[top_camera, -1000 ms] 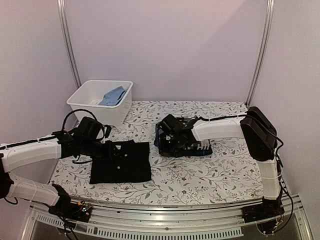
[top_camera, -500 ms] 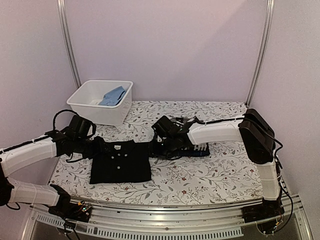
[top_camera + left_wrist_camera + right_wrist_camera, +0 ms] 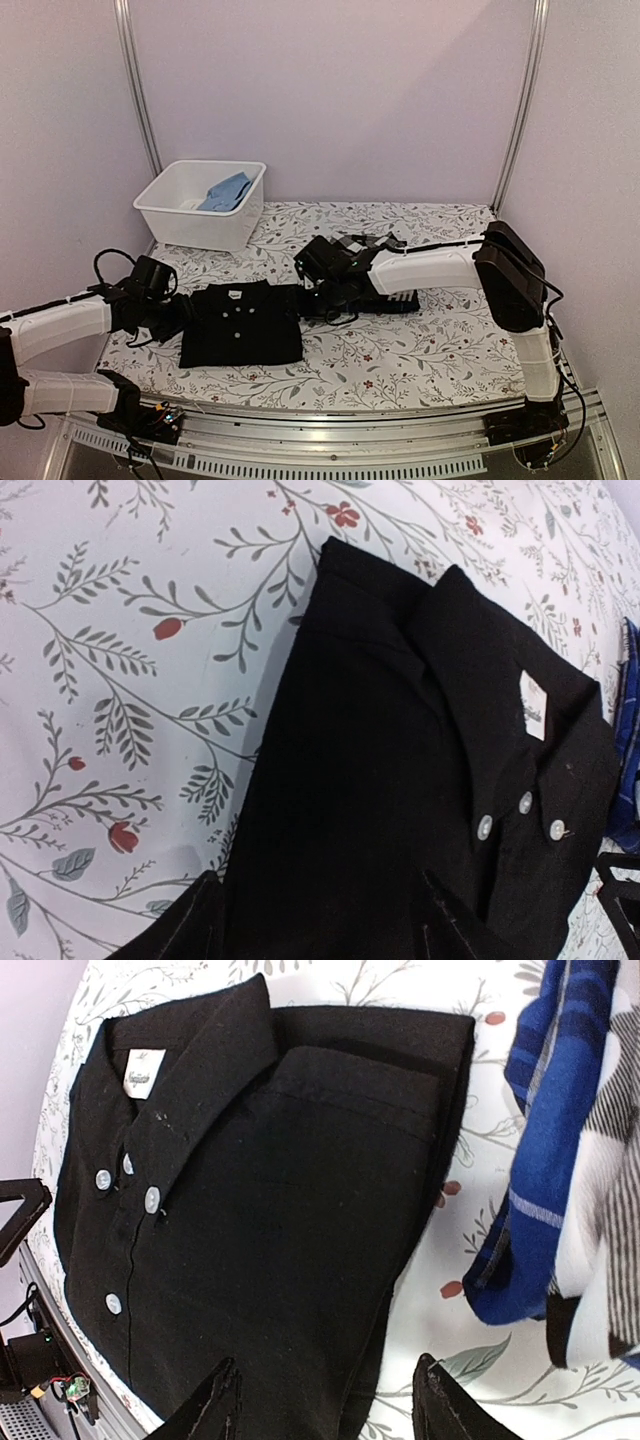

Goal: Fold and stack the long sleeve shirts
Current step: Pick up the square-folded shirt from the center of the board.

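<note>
The open fingers of my left gripper are already on both sides of the black shirt's edge (image 3: 190, 316) (image 3: 238, 900) farthest from the checked shirt, so the gripper should move down onto it to close there.
A plain black collared long sleeve shirt (image 3: 242, 322) with small white buttons (image 3: 485, 826) lies folded on the flowered table (image 3: 420, 350), left of centre. My left gripper (image 3: 186, 310) hangs open over its left edge, the fingers (image 3: 190, 925) straddling dark cloth in the left wrist view. Open as well, my right gripper (image 3: 306, 297) is at the shirt's upper right edge, one finger (image 3: 215, 1400) over the cloth (image 3: 250, 1210) and the other over the table. A checked blue, black and white shirt (image 3: 398, 301) (image 3: 570, 1160) lies just right of it, partly hidden under the right arm.
A white bin (image 3: 165, 207) holding a light blue cloth (image 3: 226, 191) stands at the back left, close behind the black shirt. Purple walls and two metal posts enclose the table. A metal rail runs along the near edge.
My right gripper left the checked shirt, moved left to the black shirt's edge and opened. My left gripper drew back left off the black shirt and opened wider.
</note>
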Controlling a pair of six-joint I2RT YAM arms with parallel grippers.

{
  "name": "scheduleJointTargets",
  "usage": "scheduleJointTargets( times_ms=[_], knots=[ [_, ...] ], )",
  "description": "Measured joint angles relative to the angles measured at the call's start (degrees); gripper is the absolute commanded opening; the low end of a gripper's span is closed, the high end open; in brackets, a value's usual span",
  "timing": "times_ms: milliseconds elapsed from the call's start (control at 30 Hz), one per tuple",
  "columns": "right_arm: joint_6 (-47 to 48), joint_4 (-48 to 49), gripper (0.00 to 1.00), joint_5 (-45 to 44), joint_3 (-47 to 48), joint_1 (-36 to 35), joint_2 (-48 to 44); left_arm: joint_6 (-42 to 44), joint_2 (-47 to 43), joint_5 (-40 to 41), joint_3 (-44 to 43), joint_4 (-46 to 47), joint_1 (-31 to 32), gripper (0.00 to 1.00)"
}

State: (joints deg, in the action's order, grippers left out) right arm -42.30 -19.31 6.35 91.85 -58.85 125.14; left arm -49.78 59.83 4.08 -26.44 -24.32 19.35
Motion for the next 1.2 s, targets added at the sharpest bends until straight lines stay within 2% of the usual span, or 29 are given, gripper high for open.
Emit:
scheduleJointTargets(
  times_ms=[500,667,867,900,1000,1100,1167,1200],
  knots=[
    [1.20,-0.20,0.54,1.11,3.91,-0.55,4.90,-2.36,4.59,1.70,4.13,6.08,-1.05,0.61],
    [1.16,-0.20,0.51,1.49,5.84,-1.01,6.27,-2.32,6.47,-0.39,4.26,10.12,-1.16,0.54],
    [1.07,-0.35,0.38,1.99,8.46,-1.27,8.15,-2.34,7.45,-3.26,4.87,13.31,-1.27,0.39],
    [1.22,-0.44,0.34,2.01,8.63,-1.27,8.24,-2.32,7.48,-3.72,4.96,13.38,-1.27,0.35],
    [1.25,-1.16,0.21,2.01,9.51,-1.27,8.87,-2.34,7.48,-4.98,5.40,13.70,-1.27,0.13],
    [1.31,-2.51,0.07,1.97,10.97,-1.27,9.81,-2.43,7.34,-6.29,5.55,12.96,-1.27,0.00],
    [1.62,-3.48,0.00,1.97,12.13,-1.27,10.36,-2.27,6.64,-6.95,5.53,12.52,-1.27,0.00],
    [1.95,-4.00,0.00,1.92,12.74,-1.27,10.49,-2.34,6.01,-7.26,5.46,12.02,-1.27,0.00]
  ],
)
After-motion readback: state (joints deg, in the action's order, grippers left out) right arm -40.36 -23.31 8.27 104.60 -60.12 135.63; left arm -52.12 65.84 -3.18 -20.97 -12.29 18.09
